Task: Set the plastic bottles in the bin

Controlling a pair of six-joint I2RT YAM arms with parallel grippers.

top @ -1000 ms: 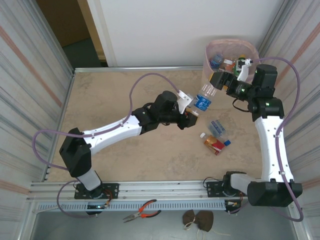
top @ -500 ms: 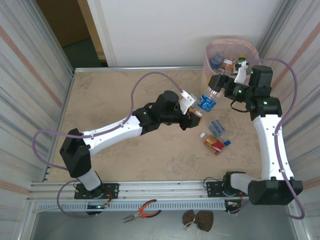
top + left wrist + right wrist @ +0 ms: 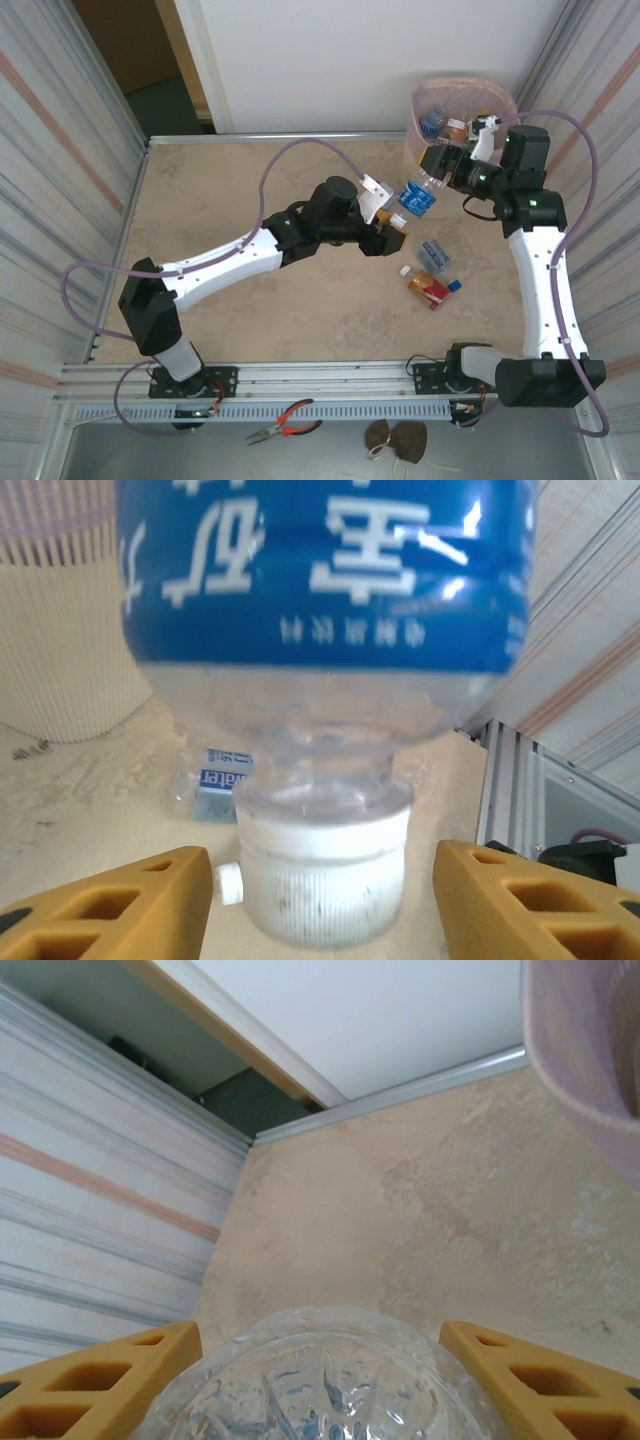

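Note:
Several bottles already lie inside, so my right gripper will next carry the bottle outward over the opening of the pale pink bin (image 3: pixel 456 108) and release it.
A clear plastic bottle (image 3: pixel 415 196) with a blue label hangs in the air between the two arms, just in front of the bin (image 3: pixel 416 142). My right gripper (image 3: pixel 437 170) is shut on its base end; in the right wrist view the ribbed base (image 3: pixel 320 1380) sits between the yellow fingers. My left gripper (image 3: pixel 392 228) is open below the white cap (image 3: pixel 325 880), with a gap on each side. Two more bottles (image 3: pixel 435 256) (image 3: pixel 428 288) lie on the table near the right arm. Several bottles (image 3: pixel 436 120) lie inside the pale pink bin.
Striped curtains close in the table on the left (image 3: pixel 60 200) and right (image 3: pixel 600 200). Red-handled pliers (image 3: pixel 290 420) and brown cloth pieces (image 3: pixel 400 437) lie on the near ledge below the rail. The left half of the table (image 3: pixel 220 200) is bare.
The right gripper came down onto the bottle's base and closed on it. The left gripper, shut on the cap before, has opened and let go. The bottle shifted slightly toward the bin.

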